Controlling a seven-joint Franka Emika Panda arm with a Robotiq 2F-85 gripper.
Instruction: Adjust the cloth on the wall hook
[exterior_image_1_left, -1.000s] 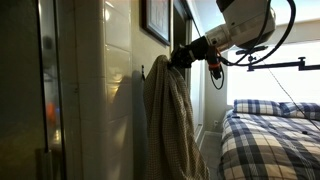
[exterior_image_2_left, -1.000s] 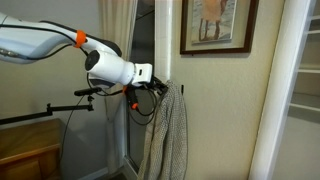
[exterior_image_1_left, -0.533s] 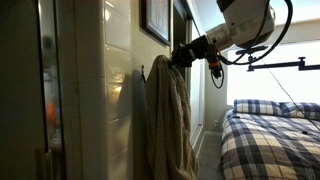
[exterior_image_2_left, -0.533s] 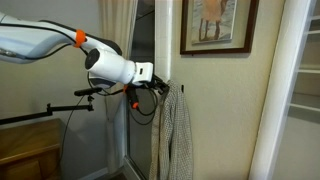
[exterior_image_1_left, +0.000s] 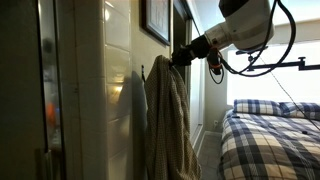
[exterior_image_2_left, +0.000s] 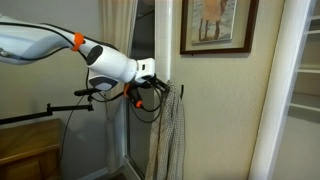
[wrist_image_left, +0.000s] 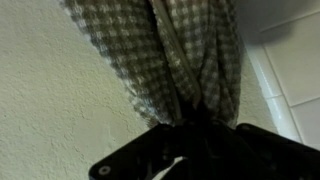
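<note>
The robot's gripper needs to carry the cloth's gathered fold up along the wall next, over the wall hook (exterior_image_1_left: 143, 71), and release it, because the cloth's top is bunched beside the hook.
The grey-beige checked cloth (exterior_image_1_left: 170, 120) (exterior_image_2_left: 170, 135) hangs in long folds down the wall in both exterior views. Its top is bunched up at my gripper (exterior_image_1_left: 173, 60) (exterior_image_2_left: 162, 86), which is shut on the cloth right against the wall. In an exterior view the wall hook (exterior_image_1_left: 143, 71) shows as a small dark shape just beside the cloth's top; in an exterior view the wall hook (exterior_image_2_left: 184, 90) is a thin dark line behind the cloth. In the wrist view the cloth (wrist_image_left: 170, 50) gathers into the dark jaws of the gripper (wrist_image_left: 195, 128), and the hook is hidden.
A dark-framed picture (exterior_image_1_left: 155, 20) (exterior_image_2_left: 218, 25) hangs above the cloth. A bed with blue-and-white plaid bedding (exterior_image_1_left: 270, 135) stands close by. A white tiled wall (exterior_image_1_left: 115, 60), a curtain (exterior_image_2_left: 115, 30), a wooden table (exterior_image_2_left: 30, 155) and white shelves (exterior_image_2_left: 305, 70) surround the spot.
The gripper has moved a little closer to the wall with the cloth's top in it. The hanging cloth has drawn in narrower and swung nearer the wall.
</note>
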